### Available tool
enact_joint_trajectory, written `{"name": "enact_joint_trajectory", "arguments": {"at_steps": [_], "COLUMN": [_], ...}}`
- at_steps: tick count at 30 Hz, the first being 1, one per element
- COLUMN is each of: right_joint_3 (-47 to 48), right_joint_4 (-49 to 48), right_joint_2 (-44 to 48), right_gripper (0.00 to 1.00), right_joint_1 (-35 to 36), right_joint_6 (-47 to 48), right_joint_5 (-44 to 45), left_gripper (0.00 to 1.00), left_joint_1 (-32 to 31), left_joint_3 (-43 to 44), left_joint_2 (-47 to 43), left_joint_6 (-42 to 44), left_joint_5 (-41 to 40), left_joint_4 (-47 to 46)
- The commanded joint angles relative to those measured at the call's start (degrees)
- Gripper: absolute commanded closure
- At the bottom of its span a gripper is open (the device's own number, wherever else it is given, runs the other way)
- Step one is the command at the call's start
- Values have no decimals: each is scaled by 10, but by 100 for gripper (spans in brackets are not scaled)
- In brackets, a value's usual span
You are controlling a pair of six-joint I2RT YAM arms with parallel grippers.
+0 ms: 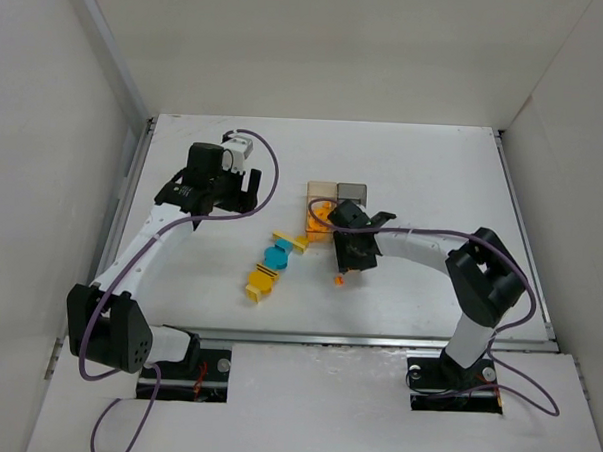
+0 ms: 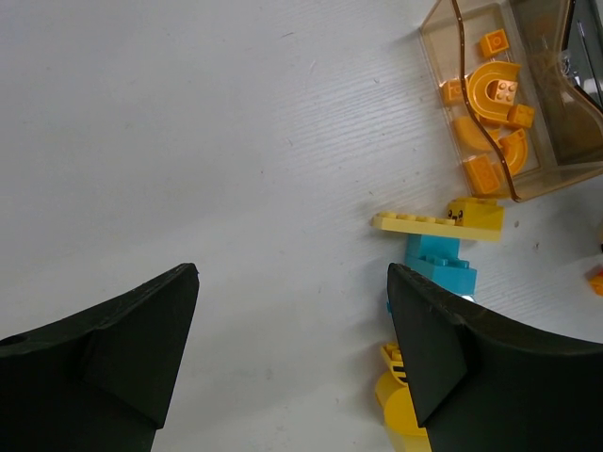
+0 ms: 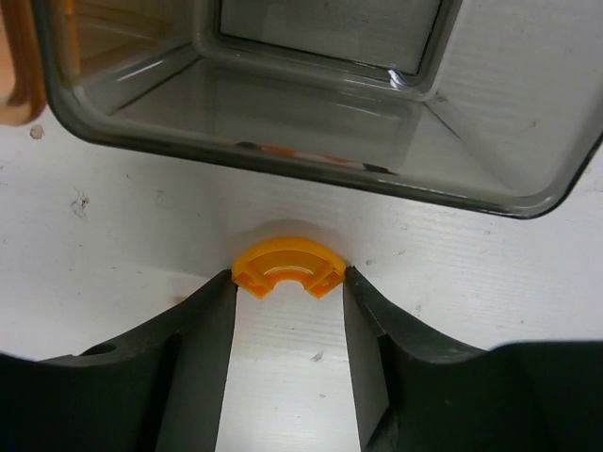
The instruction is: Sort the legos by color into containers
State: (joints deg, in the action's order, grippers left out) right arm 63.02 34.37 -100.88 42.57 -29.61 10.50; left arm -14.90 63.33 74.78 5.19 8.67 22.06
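Observation:
The orange arc lego needs to be lifted by my right gripper and carried outward over the amber box [image 1: 321, 199], which already has orange legos in it.
The amber box [image 1: 321, 199] holds several orange legos [image 2: 492, 89]. The smoky grey box [image 1: 352, 191] joins it on the right, and the part of its inside [image 3: 283, 155] seen in the right wrist view is bare. My right gripper [image 3: 288, 282] is shut on an orange arc lego [image 3: 287, 265], held just in front of the grey box. My left gripper [image 2: 292, 273] is open and empty, left of the loose legos. A yellow plate [image 2: 438, 223], a teal brick [image 2: 441, 266] and a striped yellow piece [image 2: 400, 367] lie on the table.
A small orange lego [image 1: 339, 280] lies on the table near the right gripper [image 1: 351, 240]. The left gripper [image 1: 245, 189] is at the table's back left. White walls stand around the table on three sides.

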Motion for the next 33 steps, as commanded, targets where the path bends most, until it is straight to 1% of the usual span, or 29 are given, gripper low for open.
{"name": "enact_joint_trajectory", "arguments": {"at_steps": [1, 2, 3, 9, 14, 16, 18, 20, 22, 23, 25, 26, 28, 31, 33], "right_joint_3": [10, 10, 16, 10, 31, 62, 87, 122, 148, 178, 207, 236, 263, 301, 319], "right_joint_4": [-26, -26, -26, -26, 17, 49, 62, 57, 37, 30, 17, 17, 11, 11, 4], "right_joint_2": [-13, -13, -20, -13, 22, 51, 72, 96, 96, 83, 58, 26, -9, -63, -88], "right_gripper": [51, 53, 57, 68, 68, 68, 68, 67, 66, 66, 66, 66, 66, 66, 65], "right_joint_1": [3, 3, 3, 9, 37, 57, 57, 57, 57, 57, 57, 57, 57, 50, 31], "right_joint_6": [-5, -5, -5, -5, 6, 12, 19, 33, 45, 61, 76, 82, 95, 104, 104], "right_joint_5": [7, 7, 7, 13, 35, 44, 44, 44, 44, 44, 51, 57, 78, 85, 113], "left_gripper": [22, 22, 22, 22, 22, 22, 22, 22, 22, 22, 22, 22, 22, 22, 22], "left_joint_1": [3, 3, 3, 3, 3, 3, 3, 3, 8, 8, 8, 8, 8, 19, 25], "left_joint_3": [-4, -4, -4, -4, -4, -4, -4, -4, -4, -4, -4, -4, 1, 14, 19], "left_joint_2": [-13, -13, -13, -13, -13, -13, -13, -8, -8, -8, -2, -2, 11, 12, 17], "left_joint_6": [-6, -6, -6, -6, -6, -1, -1, -1, -1, -1, -1, 4, 4, 4, 4], "left_joint_5": [-1, -1, -1, -1, -1, -1, -7, -13, -19, -26, -33, -33, -39, -39, -39], "left_joint_4": [-15, -15, -15, -15, -15, -15, -15, -15, -15, -15, -15, -15, -9, -9, -4]}}
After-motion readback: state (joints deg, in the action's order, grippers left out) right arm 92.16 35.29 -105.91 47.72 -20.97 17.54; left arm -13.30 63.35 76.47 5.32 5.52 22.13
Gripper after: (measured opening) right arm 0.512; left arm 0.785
